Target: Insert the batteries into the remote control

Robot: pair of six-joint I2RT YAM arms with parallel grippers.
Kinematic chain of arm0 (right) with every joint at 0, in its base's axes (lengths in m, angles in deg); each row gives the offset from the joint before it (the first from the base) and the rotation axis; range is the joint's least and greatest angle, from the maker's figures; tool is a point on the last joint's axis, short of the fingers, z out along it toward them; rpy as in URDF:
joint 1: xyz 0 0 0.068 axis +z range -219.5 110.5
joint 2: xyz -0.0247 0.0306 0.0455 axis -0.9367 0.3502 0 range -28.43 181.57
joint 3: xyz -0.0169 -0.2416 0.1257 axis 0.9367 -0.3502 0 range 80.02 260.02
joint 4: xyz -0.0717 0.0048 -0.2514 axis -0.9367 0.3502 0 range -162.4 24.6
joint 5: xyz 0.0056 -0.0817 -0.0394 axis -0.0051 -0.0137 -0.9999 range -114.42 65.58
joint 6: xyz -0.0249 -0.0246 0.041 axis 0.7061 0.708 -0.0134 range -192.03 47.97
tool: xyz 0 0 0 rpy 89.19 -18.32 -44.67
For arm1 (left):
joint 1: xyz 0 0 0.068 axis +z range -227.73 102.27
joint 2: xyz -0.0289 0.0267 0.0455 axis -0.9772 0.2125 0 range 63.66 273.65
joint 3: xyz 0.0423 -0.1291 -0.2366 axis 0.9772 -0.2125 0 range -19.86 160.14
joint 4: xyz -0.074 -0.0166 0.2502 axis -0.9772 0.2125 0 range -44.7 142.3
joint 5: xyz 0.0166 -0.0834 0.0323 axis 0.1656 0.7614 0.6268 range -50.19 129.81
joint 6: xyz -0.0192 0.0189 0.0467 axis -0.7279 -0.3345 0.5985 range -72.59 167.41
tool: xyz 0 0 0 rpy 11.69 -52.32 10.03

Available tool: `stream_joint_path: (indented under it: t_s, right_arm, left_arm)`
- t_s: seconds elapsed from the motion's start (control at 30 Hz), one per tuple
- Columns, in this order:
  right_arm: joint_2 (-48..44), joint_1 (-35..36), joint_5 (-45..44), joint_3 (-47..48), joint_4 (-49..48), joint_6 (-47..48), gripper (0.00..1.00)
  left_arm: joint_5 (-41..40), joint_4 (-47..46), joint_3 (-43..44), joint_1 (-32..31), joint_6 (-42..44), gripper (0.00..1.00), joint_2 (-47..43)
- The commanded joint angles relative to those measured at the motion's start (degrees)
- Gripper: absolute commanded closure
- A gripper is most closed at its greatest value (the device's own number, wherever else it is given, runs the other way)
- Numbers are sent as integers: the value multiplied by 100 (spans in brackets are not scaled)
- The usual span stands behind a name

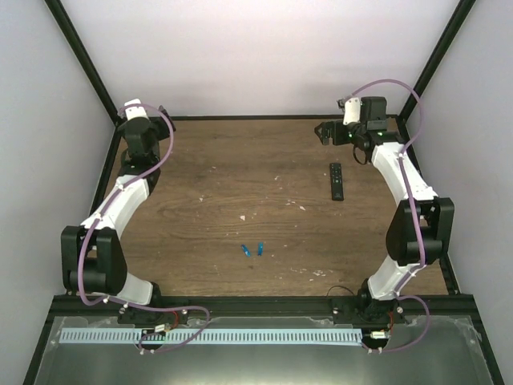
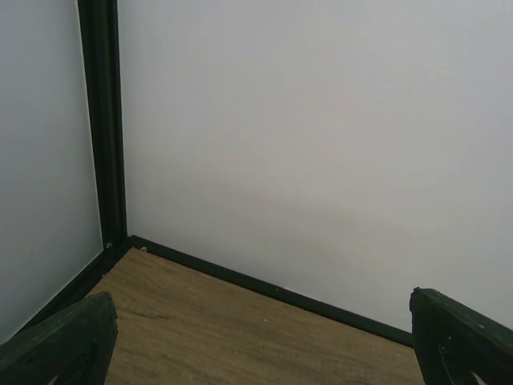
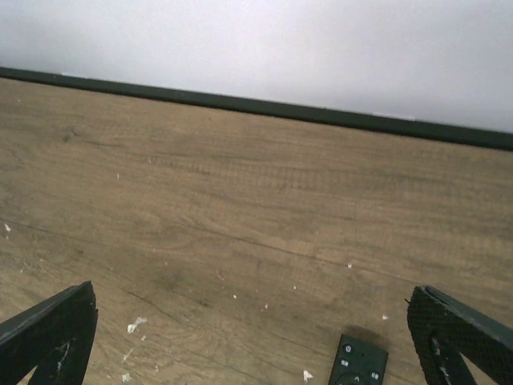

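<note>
I will next pull my right gripper back and down to close across the remote's middle (image 1: 336,183), as the slim remote lies lengthwise front to back, nearer my base.
The slim black remote control (image 1: 337,180) lies flat on the wooden table at the right, long axis front to back. Only its top end with small buttons shows at the bottom edge of the right wrist view (image 3: 357,366). The two small blue batteries (image 1: 245,250) (image 1: 260,249) lie side by side near the table's middle front, far from both grippers. My right gripper (image 1: 325,133) hovers behind the remote, open and empty, its fingers (image 3: 50,337) wide apart. My left gripper (image 1: 161,114) is at the back left corner, open and empty, fingers (image 2: 66,343) wide apart.
Pale specks of debris (image 1: 243,216) are scattered over the table. Black frame posts (image 2: 104,128) and white walls close the back and sides. A black rail (image 3: 256,105) runs along the back edge.
</note>
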Motion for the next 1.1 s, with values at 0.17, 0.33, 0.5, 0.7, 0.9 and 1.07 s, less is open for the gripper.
stream_joint_path:
  t_s: [0.17, 0.33, 0.5, 0.7, 0.9, 1.07]
  right_arm:
    - [206, 7, -662, 59, 427, -100, 0]
    - [468, 5, -1000, -187, 459, -298, 0]
    - [825, 46, -967, -361, 362, -434, 0]
    - [1206, 109, -1294, -347, 624, -499, 0]
    - [1245, 144, -1460, -667, 721, -660, 1]
    - [1273, 193, -1569, -932, 829, -728, 5]
  left_arm:
    - [1335, -660, -462, 474, -184, 0, 48]
    - [1149, 39, -163, 333, 11, 0, 254]
    - [1151, 338, -88, 115, -100, 0, 316]
    - [1450, 437, -90, -33, -321, 0, 389]
    - [1875, 501, 20, -48, -329, 0, 519]
    - [1992, 570, 158, -44, -277, 0, 643]
